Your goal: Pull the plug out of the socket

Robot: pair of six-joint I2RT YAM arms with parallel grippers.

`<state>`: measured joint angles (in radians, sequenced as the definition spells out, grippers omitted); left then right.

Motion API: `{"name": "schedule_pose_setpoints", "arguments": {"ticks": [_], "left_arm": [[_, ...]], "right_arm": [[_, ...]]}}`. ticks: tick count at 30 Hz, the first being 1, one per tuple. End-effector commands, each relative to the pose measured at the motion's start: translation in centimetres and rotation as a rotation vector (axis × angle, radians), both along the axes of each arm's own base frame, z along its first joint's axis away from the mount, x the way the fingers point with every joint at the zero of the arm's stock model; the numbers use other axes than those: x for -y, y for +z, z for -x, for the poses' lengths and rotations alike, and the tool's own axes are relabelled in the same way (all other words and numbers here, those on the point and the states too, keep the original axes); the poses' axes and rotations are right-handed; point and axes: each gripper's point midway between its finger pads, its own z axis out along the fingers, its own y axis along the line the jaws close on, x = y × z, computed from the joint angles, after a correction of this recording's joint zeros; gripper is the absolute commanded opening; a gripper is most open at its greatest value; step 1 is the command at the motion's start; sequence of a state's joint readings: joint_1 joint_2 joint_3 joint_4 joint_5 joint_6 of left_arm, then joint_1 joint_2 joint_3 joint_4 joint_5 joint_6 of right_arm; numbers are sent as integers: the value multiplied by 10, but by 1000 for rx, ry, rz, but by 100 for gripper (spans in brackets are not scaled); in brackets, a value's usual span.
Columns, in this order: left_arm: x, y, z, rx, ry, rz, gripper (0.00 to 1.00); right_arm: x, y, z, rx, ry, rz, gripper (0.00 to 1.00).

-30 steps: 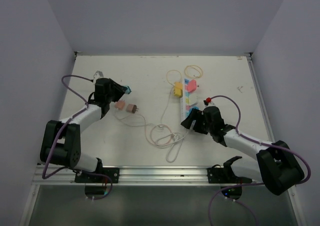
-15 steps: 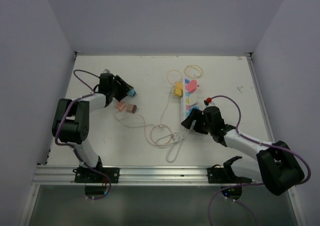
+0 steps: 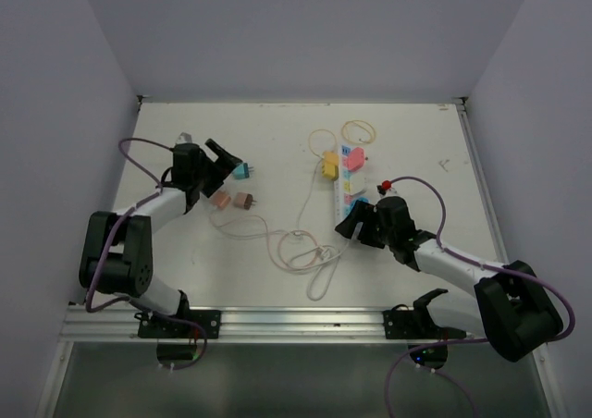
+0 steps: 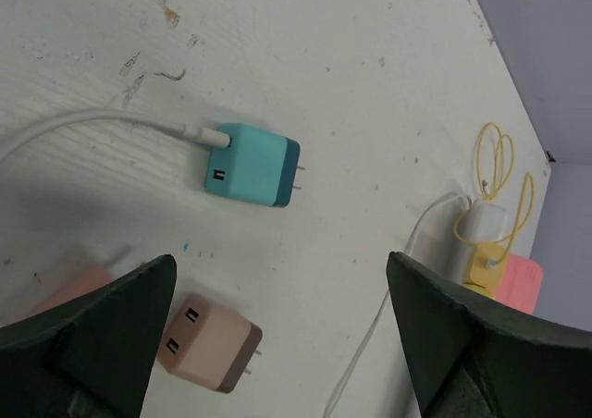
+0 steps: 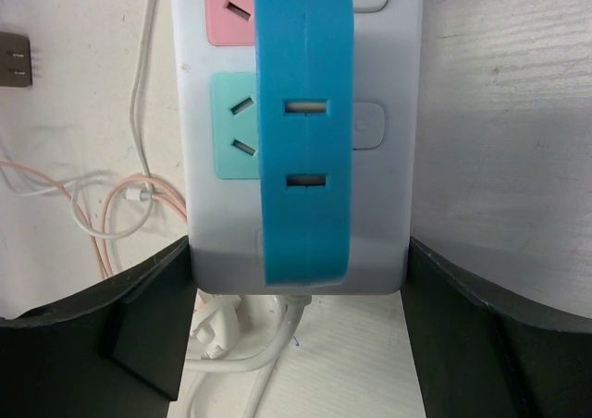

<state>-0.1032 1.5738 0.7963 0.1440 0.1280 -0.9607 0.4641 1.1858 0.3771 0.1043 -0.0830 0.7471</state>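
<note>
I will swing my left gripper past the teal plug point(image 4: 254, 165) onto the closer yellow plug, because the yellow plug is in the socket to the gripper's right in the top view.
A teal plug point(image 4: 254, 165) with a white cable lies loose on the table, its prongs bare. My left gripper point(image 4: 280, 270) hangs open just above and short of it point(image 3: 239, 170), holding nothing. The socket point(image 3: 343, 185) is a long white strip with pastel outlet faces. A yellow plug point(image 3: 327, 165), a pink plug point(image 3: 353, 159) and a blue plug point(image 5: 303, 131) still sit in it. My right gripper point(image 5: 298, 252) is shut on the socket's point(image 5: 384, 187) near end, one finger against each long side.
Two pinkish plugs point(image 3: 221, 197) point(image 3: 243, 201) lie just below the teal one; the nearer point(image 4: 208, 354) shows between my left fingers. Pink and white cables loop point(image 3: 301, 252) at mid-table. Yellow cable coils point(image 3: 359, 131) lie behind the strip. Walls close three sides.
My left gripper has gone from shut to wide open and let go of the teal plug, which now rests on the table. The left arm shifted its pose. The right arm has not moved.
</note>
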Motion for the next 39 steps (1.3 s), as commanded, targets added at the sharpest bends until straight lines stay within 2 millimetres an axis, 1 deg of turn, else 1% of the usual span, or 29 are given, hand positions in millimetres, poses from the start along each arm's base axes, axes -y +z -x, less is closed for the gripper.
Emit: {"name": "schedule_pose_setpoints", "arguments": {"ticks": [1, 2, 4, 5, 6, 7, 8, 9, 10, 11, 12, 13, 14, 16, 17, 18, 19, 20, 21, 22, 25, 26, 27, 28, 29, 30, 32, 38, 39], "left_arm": [[-3, 31, 4, 90, 17, 14, 100], [-6, 44, 6, 121, 31, 6, 100], [-4, 53, 10, 138, 31, -5, 99], [-3, 64, 11, 170, 35, -15, 100], [1, 67, 12, 179, 24, -30, 100], [16, 70, 15, 185, -10, -38, 100], [23, 68, 14, 177, -26, -48, 99], [34, 73, 12, 185, -53, -52, 100], [53, 70, 16, 173, -97, -52, 100], [65, 62, 16, 153, -126, -48, 99], [77, 65, 15, 156, -146, -29, 100], [95, 66, 18, 169, -184, -14, 99], [106, 60, 17, 157, -203, -2, 100], [133, 68, 17, 185, -249, 26, 99], [142, 60, 16, 168, -258, 20, 99], [154, 69, 11, 184, -272, 33, 99], [168, 68, 15, 179, -301, 33, 99], [175, 56, 13, 155, -311, 23, 99], [185, 63, 7, 170, -318, 29, 99], [195, 53, 8, 153, -333, 21, 99], [213, 54, 3, 154, -351, 44, 99], [217, 41, 1, 131, -353, 37, 99], [223, 45, -2, 136, -357, 47, 99], [227, 35, -2, 118, -362, 44, 99], [231, 32, -3, 111, -368, 47, 99], [236, 35, -5, 114, -371, 54, 98], [241, 26, -6, 97, -374, 55, 96], [251, 15, -9, 81, -368, 78, 88], [253, 17, -10, 84, -367, 84, 81]], "right_arm": [[14, -21, 18, -90, 4, 65, 0], [13, -21, 18, -92, 12, 65, 0], [11, -19, 19, -94, 29, 61, 0], [9, -19, 19, -95, 40, 57, 0], [8, -18, 18, -93, 48, 57, 0], [8, -20, 22, -114, 54, 64, 0], [8, -22, 25, -128, 71, 67, 0], [7, -23, 25, -133, 74, 65, 0], [5, -22, 24, -132, 78, 62, 0], [4, -22, 23, -130, 84, 58, 0], [2, -22, 24, -136, 93, 54, 0], [2, -23, 25, -139, 96, 54, 0], [2, -23, 25, -137, 102, 54, 0], [0, -22, 25, -138, 114, 46, 0], [0, -23, 25, -137, 115, 47, 0], [-1, -24, 26, -140, 118, 45, 0], [-2, -25, 28, -150, 125, 43, 0], [-3, -26, 29, -153, 135, 41, 0], [-4, -25, 27, -151, 135, 39, 0], [-4, -26, 28, -157, 138, 40, 0], [-5, -27, 28, -155, 142, 34, 0], [-6, -27, 26, -149, 141, 26, 0], [-7, -27, 26, -149, 143, 26, 0], [-7, -27, 25, -148, 145, 26, 0], [-8, -28, 26, -155, 150, 26, 0], [-8, -28, 25, -154, 152, 23, 0], [-9, -29, 26, -159, 153, 24, 0], [-9, -30, 26, -158, 150, 23, 0], [-8, -30, 26, -160, 150, 23, 0]]}}
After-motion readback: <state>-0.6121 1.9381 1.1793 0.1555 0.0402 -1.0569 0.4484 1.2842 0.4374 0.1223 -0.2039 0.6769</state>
